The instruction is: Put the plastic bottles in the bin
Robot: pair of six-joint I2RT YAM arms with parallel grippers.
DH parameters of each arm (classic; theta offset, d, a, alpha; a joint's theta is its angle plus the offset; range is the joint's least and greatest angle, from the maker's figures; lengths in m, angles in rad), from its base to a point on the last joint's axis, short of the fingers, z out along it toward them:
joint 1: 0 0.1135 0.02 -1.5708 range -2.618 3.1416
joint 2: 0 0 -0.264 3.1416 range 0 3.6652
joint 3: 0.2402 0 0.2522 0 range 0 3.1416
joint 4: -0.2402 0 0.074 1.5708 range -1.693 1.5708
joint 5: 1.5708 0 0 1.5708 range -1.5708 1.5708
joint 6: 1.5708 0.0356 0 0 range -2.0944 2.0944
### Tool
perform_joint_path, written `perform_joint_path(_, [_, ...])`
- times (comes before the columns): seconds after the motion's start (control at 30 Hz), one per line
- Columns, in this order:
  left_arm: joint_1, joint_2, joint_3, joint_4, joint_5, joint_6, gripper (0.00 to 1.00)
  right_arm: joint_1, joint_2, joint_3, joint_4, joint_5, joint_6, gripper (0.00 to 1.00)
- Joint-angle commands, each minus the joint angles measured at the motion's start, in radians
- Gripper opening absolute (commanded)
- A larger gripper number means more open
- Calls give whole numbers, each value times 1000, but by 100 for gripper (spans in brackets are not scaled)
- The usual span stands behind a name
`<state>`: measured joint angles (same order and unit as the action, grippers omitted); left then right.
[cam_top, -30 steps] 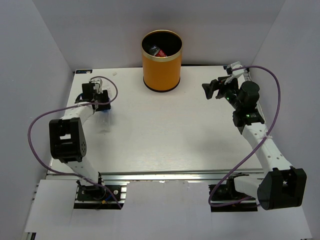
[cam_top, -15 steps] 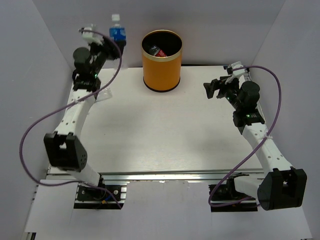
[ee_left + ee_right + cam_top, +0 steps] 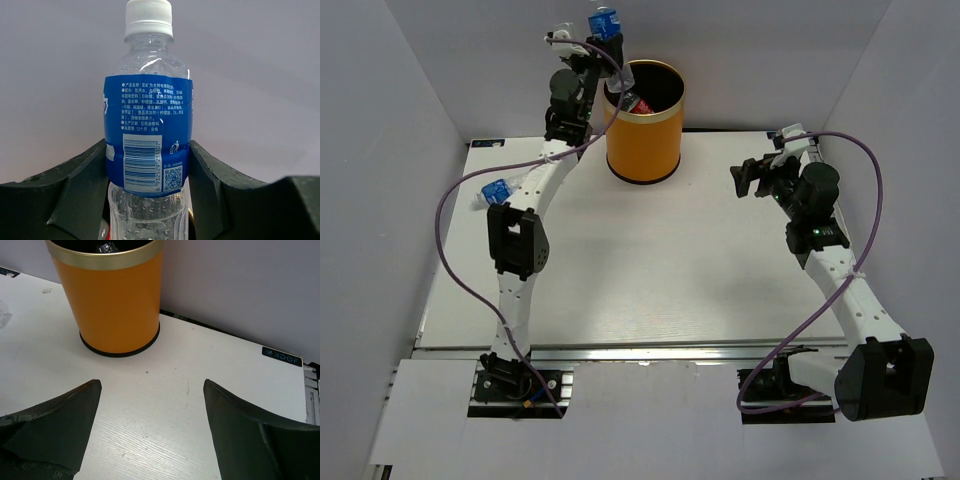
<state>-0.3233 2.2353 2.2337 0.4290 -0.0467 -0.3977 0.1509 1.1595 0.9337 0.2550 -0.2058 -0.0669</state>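
The blue-labelled bottle is still hanging at the bin's rim. My left gripper needs to move toward the right in the top view next, over the bin's opening [image 3: 654, 87], before it lets go.
My left gripper [image 3: 601, 42] is shut on a clear plastic bottle [image 3: 605, 20] with a blue label and a white cap. It holds the bottle upright, high over the left rim of the orange bin [image 3: 642, 130]. In the left wrist view the bottle [image 3: 147, 125] stands between both fingers [image 3: 82, 185]. A red-labelled bottle [image 3: 637, 102] lies inside the bin. Another blue-labelled bottle [image 3: 495, 190] lies on the table's left side. My right gripper [image 3: 745, 178] is open and empty, right of the bin; its wrist view shows the bin [image 3: 112, 300] ahead of it.
The white table [image 3: 650, 260] is walled by grey panels at the back and both sides. A purple cable loops off each arm. The left arm stretches from the near edge up to the bin.
My left arm has lifted the blue-labelled bottle off the table's left side and swung it up and right to the bin's left rim. The right arm has not moved.
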Motion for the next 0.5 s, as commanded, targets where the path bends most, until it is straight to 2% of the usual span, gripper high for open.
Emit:
perform_joint_path(0.0, [-33, 9, 96, 191, -131, 29, 49, -4, 8, 54, 4, 8, -23, 90])
perform_joint_path(0.07, [-59, 87, 190, 194, -166, 49, 53, -4, 9, 56, 0, 20, -27, 89])
perform_joint_path(0.17, [-69, 151, 201, 241, -173, 53, 54, -4, 5, 51, 1, 25, -34, 90])
perform_joint_path(0.23, [-69, 167, 195, 212, -171, 40, 54, -4, -1, 48, 3, 29, -39, 89])
perform_joint_path(0.33, [-71, 152, 87, 252, -170, 39, 56, -4, -7, 42, 10, 37, -45, 90])
perform_joint_path(0.43, [-71, 185, 122, 222, -153, 56, 94, -4, 0, 42, 7, 32, -47, 89])
perform_joint_path(0.47, [-71, 223, 163, 197, -130, 59, 98, -4, 2, 47, 7, 29, -47, 89])
